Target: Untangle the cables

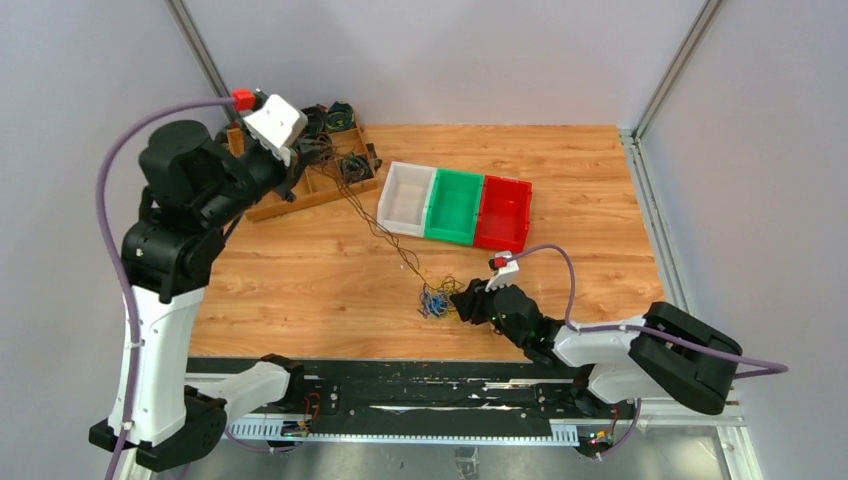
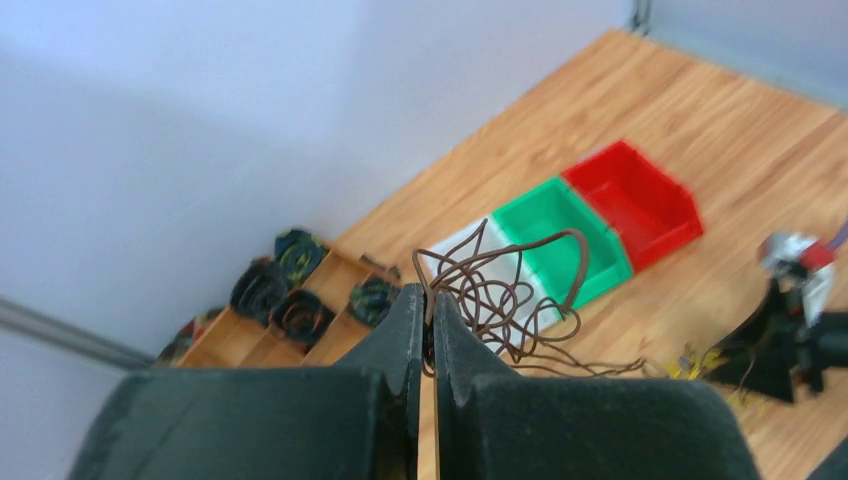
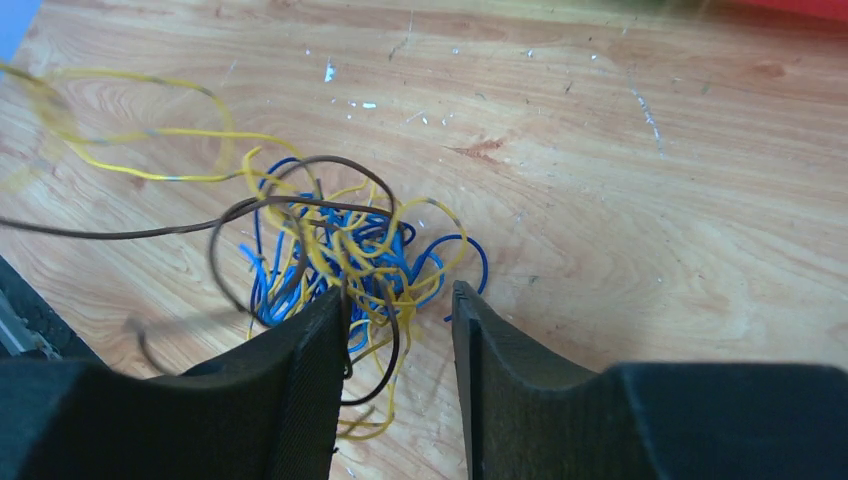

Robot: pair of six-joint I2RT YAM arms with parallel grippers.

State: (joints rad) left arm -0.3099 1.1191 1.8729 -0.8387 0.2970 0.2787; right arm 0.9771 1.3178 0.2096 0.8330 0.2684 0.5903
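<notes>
The dark bunch should go on the bare tabletop, clear of the tangle, so next I need to move my left gripper straight down to release it there.
A tangle of blue and yellow cables [image 1: 435,300] lies on the table near the front edge; it also shows in the right wrist view [image 3: 340,255]. A dark cable [image 1: 380,225] runs from the tangle up and left to my left gripper [image 1: 300,155]. That gripper is raised high over the bare tabletop in front of the wooden tray and shut on a loose bunch of the dark cable [image 2: 500,295], with the jaws [image 2: 428,300] pressed together. My right gripper [image 1: 462,298] is open [image 3: 398,305], low at the tangle's right edge. A dark loop and yellow strands lie between its fingers.
A wooden divided tray [image 1: 262,210] with dark coiled bundles stands at the back left. White [image 1: 405,198], green [image 1: 454,205] and red [image 1: 503,212] bins stand in a row mid-table. Walls and metal posts close in the back and the right side.
</notes>
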